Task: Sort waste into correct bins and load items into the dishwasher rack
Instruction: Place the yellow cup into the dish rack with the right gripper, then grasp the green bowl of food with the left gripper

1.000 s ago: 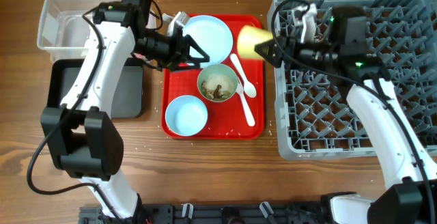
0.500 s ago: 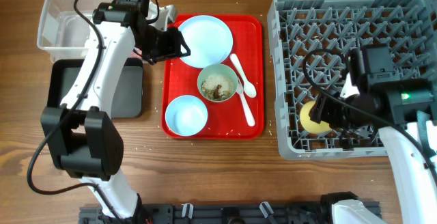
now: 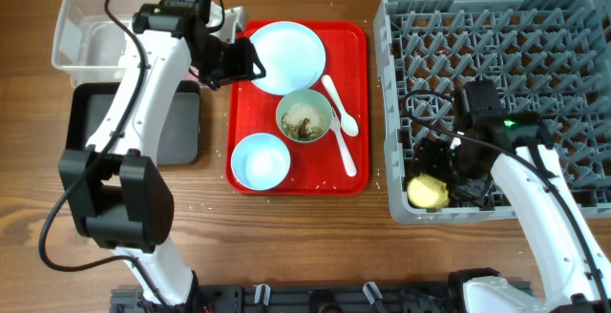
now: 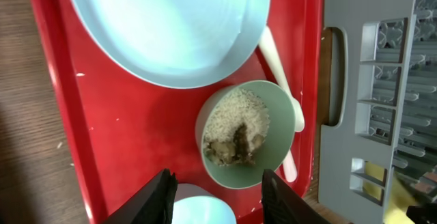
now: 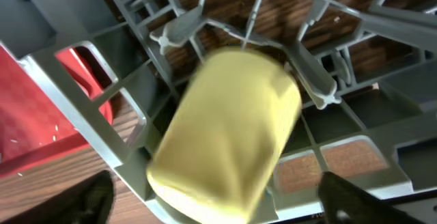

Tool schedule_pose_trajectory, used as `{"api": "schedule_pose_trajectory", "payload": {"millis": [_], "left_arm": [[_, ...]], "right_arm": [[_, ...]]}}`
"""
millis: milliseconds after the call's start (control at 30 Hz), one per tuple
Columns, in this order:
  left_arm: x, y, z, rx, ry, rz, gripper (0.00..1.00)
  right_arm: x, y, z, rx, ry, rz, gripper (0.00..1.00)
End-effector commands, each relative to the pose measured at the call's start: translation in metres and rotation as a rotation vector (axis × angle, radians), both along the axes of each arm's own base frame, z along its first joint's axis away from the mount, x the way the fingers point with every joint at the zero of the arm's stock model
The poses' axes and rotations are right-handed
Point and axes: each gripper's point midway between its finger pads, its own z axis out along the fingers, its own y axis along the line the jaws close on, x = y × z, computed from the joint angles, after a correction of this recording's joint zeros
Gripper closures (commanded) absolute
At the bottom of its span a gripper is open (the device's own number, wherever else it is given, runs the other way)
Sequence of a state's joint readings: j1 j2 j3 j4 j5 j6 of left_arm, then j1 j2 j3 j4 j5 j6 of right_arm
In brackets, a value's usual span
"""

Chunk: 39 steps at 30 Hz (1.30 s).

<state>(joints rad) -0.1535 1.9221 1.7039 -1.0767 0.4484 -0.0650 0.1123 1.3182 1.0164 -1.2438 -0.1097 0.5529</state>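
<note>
I will next lower my left gripper to the right in the overhead view, to the bowl's rim beside the white fork, because the pale green bowl still has rice scraps in it.
The yellow cup stands upside down in the front left corner of the grey dishwasher rack. My right gripper hovers just over it, open, its fingers spread wide either side of the cup without touching. My left gripper is open and empty above the red tray, at the light blue plate's left edge. In the left wrist view the fingers frame the pale green bowl with rice scraps. The light blue bowl sits in front. No napkin or wrapper shows clearly.
The red serving tray also holds a white spoon and a white fork. The clear tub stands at the back left, with the black tray in front of it. The rack fills the right side.
My right arm carried the yellow cup from the tray to the rack's front left corner and opened over it. My left gripper drew back slightly to the left.
</note>
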Motion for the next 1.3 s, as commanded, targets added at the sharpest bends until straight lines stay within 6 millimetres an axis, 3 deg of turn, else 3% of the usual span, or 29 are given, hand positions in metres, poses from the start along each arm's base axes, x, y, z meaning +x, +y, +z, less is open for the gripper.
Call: {"api": "schedule_pose_trajectory", "payload": {"millis": [0,167,300,400,600,700,933,1100,1167,1267], "left_arm": [[-0.003,-0.030,0.015,-0.007,-0.063,-0.068,0.61],[-0.010,-0.068,0.007,0.121,-0.100,-0.058,0.62],[-0.024,-0.100,-0.012,0.212,-0.095,-0.073,0.56],[-0.040,-0.134,-0.045,0.252,-0.060,-0.142,0.55],[-0.047,-0.153,-0.084,0.313,-0.029,-0.152,0.57],[-0.043,-0.150,-0.101,0.355,-0.019,-0.122,0.61],[-0.038,-0.147,-0.123,0.393,-0.015,-0.117,0.80],[-0.038,-0.148,-0.125,0.394,-0.014,-0.119,0.86],[-0.038,-0.148,-0.125,0.394,-0.013,-0.119,0.96],[-0.041,-0.149,-0.123,0.382,-0.004,-0.123,0.96]], "right_arm": [[0.015,0.008,0.015,0.043,-0.050,-0.004,0.00],[0.066,0.008,0.095,0.049,-0.310,0.077,0.00],[0.076,-0.024,0.124,-0.071,-0.382,0.013,0.00],[0.078,-0.038,0.127,-0.096,-0.391,0.007,0.00],[0.078,-0.043,0.127,-0.102,-0.391,0.013,0.00],[0.078,-0.042,0.127,-0.099,-0.392,0.014,0.00],[0.078,-0.042,0.127,-0.100,-0.392,0.015,0.00],[0.078,-0.042,0.127,-0.103,-0.394,0.032,0.00],[0.078,-0.042,0.127,-0.105,-0.394,0.042,0.00],[0.079,-0.042,0.127,-0.105,-0.398,0.042,0.00]]}}
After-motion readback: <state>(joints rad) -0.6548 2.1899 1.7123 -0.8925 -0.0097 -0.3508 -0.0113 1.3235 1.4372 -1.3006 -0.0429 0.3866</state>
